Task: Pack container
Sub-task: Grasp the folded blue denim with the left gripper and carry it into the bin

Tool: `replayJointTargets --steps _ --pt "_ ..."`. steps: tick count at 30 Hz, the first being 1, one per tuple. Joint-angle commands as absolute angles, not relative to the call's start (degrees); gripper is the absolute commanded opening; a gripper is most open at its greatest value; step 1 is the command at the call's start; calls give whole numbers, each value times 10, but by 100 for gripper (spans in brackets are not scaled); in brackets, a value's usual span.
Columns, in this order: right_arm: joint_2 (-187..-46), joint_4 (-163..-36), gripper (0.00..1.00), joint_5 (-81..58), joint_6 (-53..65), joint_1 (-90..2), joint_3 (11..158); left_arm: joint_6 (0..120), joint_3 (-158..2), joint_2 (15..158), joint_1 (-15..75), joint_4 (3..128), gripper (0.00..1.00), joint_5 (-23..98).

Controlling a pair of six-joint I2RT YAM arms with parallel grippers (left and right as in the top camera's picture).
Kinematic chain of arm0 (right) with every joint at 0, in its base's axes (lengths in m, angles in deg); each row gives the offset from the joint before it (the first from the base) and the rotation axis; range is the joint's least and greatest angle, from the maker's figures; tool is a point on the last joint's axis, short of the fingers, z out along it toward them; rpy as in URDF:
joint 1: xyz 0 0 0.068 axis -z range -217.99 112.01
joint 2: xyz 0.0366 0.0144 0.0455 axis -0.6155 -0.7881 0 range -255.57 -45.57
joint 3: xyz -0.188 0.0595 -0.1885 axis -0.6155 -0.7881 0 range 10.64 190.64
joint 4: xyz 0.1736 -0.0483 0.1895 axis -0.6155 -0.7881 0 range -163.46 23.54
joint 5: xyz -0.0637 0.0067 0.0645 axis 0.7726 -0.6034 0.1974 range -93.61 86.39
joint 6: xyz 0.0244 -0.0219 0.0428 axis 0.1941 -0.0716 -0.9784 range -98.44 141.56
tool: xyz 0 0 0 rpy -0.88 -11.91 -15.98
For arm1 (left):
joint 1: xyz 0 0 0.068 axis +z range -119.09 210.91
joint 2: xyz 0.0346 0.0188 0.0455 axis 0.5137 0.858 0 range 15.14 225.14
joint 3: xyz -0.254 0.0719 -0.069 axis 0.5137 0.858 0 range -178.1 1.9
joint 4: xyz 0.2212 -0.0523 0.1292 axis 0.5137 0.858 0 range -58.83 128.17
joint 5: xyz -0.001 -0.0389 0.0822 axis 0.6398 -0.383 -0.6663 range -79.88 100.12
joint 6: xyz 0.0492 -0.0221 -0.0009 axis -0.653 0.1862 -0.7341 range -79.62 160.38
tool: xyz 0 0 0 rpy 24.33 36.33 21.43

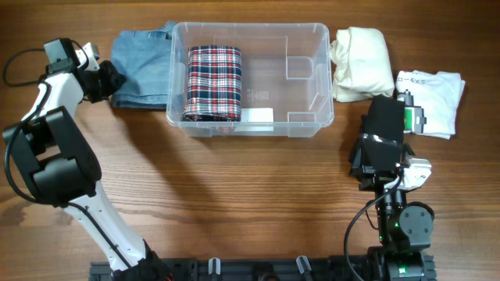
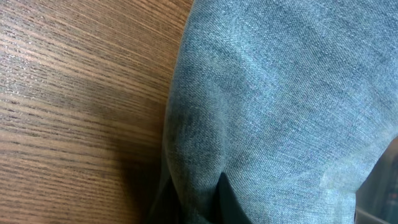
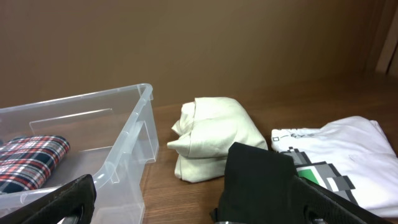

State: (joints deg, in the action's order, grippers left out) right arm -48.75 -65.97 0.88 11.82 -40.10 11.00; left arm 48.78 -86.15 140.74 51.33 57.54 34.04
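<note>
My left gripper lifts the blue jeans next, then lowers them beside the plaid cloth, where the container is empty.
The clear container [image 1: 324, 74] stands at the back middle of the table, with a folded plaid cloth [image 1: 212, 82] in its left part; its corner shows in the right wrist view [image 3: 134, 118]. Folded blue jeans [image 1: 144, 66] lie left of it. My left gripper [image 1: 109, 78] is at the jeans' left edge, and the left wrist view shows its dark fingers [image 2: 196, 205] pinching a fold of denim [image 2: 280, 93]. My right gripper [image 1: 381, 148] is wide open [image 3: 193, 190] to the right of the container, with a black folded item [image 3: 261, 180] by its right finger.
A cream folded garment [image 1: 361, 62] lies right of the container and also shows in the right wrist view [image 3: 214, 140]. A white printed T-shirt [image 1: 433, 97] lies at the far right. The black item [image 1: 385, 121] sits beside the shirt.
</note>
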Motion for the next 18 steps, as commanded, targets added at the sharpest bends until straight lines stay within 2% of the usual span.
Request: replayJointTargets --steps 1,7,10,15,18 --pt "-488 -656 100 1 125 -404 110 483 -854 1369 513 613 4 343" --pt "-488 -657 100 1 126 -404 110 488 -856 1163 516 677 4 346" --pt "-488 -656 100 1 125 -404 110 559 -856 1025 515 713 4 345" --pt "-488 -656 100 1 125 -404 110 624 -855 923 479 747 4 345" --pt "-488 -656 100 1 125 -404 110 688 -855 901 413 766 4 345"
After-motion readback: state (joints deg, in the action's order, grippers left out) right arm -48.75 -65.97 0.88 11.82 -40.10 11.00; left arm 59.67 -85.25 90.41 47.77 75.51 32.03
